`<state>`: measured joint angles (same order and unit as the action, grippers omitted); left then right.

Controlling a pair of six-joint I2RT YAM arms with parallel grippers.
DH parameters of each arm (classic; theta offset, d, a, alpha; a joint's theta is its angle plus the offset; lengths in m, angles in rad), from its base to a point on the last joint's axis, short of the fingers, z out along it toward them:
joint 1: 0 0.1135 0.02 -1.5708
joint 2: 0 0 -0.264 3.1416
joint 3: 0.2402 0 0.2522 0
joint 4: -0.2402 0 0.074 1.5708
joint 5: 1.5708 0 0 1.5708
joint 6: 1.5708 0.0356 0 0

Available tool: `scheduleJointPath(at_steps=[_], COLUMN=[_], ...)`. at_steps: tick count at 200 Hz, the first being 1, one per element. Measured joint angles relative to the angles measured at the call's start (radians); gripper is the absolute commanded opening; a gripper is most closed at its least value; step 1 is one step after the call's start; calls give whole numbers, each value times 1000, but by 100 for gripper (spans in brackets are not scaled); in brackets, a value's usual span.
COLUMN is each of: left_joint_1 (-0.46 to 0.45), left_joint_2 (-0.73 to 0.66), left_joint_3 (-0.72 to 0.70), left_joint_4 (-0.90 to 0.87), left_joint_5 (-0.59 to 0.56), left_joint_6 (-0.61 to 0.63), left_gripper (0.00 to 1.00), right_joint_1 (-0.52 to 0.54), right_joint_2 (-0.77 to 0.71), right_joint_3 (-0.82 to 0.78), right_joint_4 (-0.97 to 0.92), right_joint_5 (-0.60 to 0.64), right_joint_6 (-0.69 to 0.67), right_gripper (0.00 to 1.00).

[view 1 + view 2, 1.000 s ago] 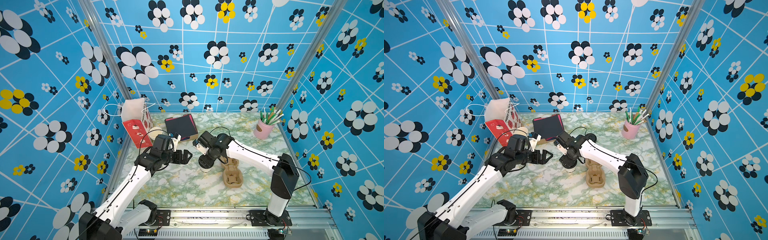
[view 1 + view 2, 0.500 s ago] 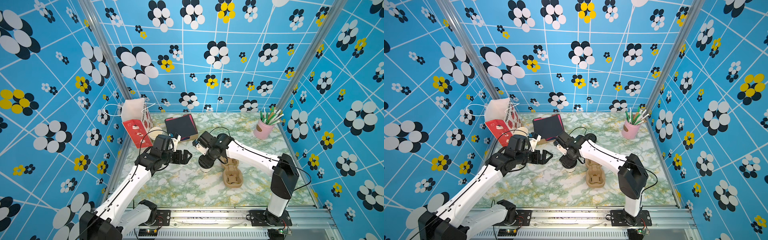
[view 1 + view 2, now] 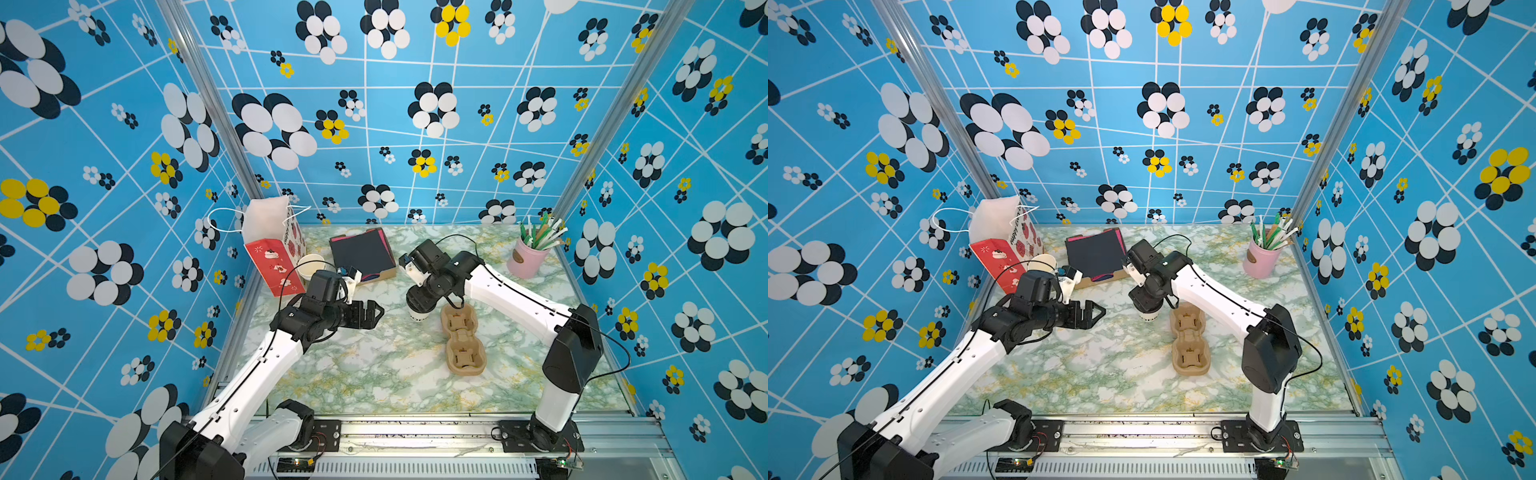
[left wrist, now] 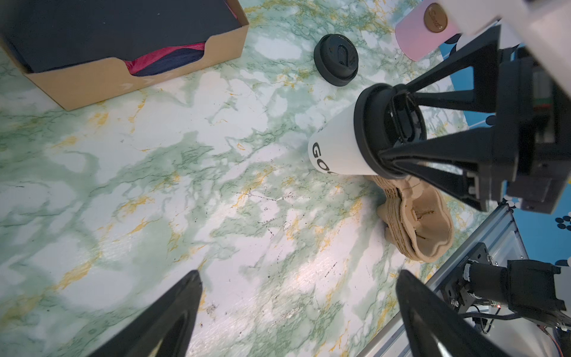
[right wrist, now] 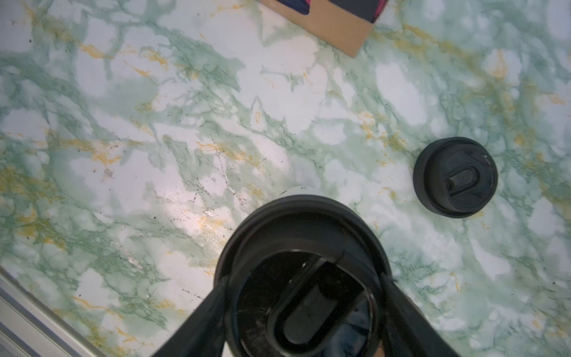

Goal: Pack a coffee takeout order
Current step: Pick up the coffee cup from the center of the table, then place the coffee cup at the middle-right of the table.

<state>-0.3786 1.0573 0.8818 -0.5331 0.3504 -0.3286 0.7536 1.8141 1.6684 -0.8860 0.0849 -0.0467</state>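
Observation:
The lidded cup in my right gripper goes toward the pink holder next, then down for release beyond the carrier's far end, where bare marble lies.
The small white paper cup [image 4: 338, 151] with dark lettering is held up off the table near the far end of the cardboard cup carrier [image 3: 461, 340], with the round black lid [image 4: 369, 129] on its rim. My right gripper [image 5: 304, 282] holds it from above, its fingers shut on the lid's raised top. In both top views the gripper hides the lid and only the cup's lower part [image 3: 417, 316] [image 3: 1147, 316] shows. The black square napkin [image 3: 360, 252] lies on top in the cardboard box [image 4: 92, 83]. My left gripper [image 3: 376, 311] [image 4: 298, 275] hovers open and empty, left of the cup.
A second black lid [image 5: 455, 177] [image 4: 336, 60] lies on the marble table beyond the cup. Pink napkins [image 4: 167, 54] lie under the black one. A red and white gift bag [image 3: 274, 253] and a pale paper cup [image 3: 311, 266] stand at the back left, a pink holder with sticks [image 3: 528, 257] at the back right.

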Motion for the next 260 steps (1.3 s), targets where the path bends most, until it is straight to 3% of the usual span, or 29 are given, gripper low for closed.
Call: scheduleJointPath(at_steps=[128, 260], left_joint_1=[20, 28], left_joint_2=[-7, -8], left_joint_3=[-28, -30], left_joint_4=[13, 14], left_joint_5=[0, 1], left_joint_6=[0, 0], left_gripper=[99, 99], right_joint_1=[-326, -482], right_joint_2=[-6, 43], right_joint_3=[105, 58], right_joint_4=[-63, -76], right_joint_5=[18, -36], right_joint_6=[-48, -55], right_gripper=[64, 65])
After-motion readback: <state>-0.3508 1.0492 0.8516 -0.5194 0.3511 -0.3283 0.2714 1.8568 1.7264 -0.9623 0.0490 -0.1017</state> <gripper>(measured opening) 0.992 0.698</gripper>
